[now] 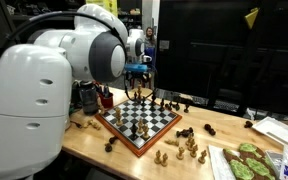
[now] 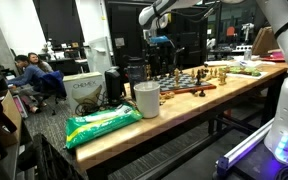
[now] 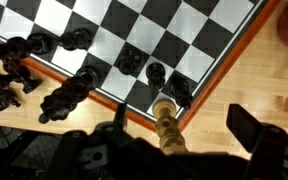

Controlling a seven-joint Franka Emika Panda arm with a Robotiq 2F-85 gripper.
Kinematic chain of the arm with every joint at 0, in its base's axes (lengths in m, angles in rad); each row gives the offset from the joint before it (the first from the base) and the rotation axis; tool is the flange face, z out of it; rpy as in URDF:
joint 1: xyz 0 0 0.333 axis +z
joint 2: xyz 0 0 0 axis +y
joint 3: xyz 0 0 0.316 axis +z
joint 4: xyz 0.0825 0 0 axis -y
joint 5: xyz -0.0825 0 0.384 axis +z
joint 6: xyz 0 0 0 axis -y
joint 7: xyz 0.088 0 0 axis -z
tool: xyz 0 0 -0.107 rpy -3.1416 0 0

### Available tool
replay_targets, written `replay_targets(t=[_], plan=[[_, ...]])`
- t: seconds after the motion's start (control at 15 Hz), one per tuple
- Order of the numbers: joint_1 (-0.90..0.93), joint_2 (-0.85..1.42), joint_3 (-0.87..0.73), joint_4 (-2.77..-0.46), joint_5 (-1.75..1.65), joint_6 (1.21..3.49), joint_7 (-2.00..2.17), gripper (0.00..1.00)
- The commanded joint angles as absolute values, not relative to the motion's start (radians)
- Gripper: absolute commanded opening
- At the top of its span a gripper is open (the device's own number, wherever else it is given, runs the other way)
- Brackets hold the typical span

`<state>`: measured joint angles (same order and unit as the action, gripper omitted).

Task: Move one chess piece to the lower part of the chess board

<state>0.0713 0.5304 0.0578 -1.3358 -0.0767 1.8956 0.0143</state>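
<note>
My gripper will next move down over the light tan chess piece, around its upper part (image 3: 169, 133), and close, because the chess piece stands between my spread fingers.
The chess board (image 1: 134, 126) with its reddish-brown frame lies on the wooden table; it also shows in an exterior view (image 2: 187, 79) and in the wrist view (image 3: 174, 30). My gripper (image 1: 136, 78) hangs over the board's far corner. In the wrist view a light tan chess piece (image 3: 165, 112) stands upright on the corner square, between my two fingers (image 3: 179, 135). The fingers are spread wide with a gap on each side of the piece. Black pieces (image 3: 156, 73) stand on nearby squares.
Several black pieces (image 3: 19, 75) lie off the board beside its frame. Light pieces (image 1: 189, 146) are scattered on the table in front of the board. A white cup (image 2: 146, 99) and a green bag (image 2: 102, 124) sit at the table's end.
</note>
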Motion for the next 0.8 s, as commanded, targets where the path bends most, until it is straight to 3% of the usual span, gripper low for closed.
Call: replay_targets(t=[0.0, 0.73], plan=[[0.076, 0.577, 0.055, -1.268, -0.061, 1.868, -0.003, 1.00], [0.078, 0.697, 0.064, -1.102, -0.061, 1.857, -0.078, 1.00]])
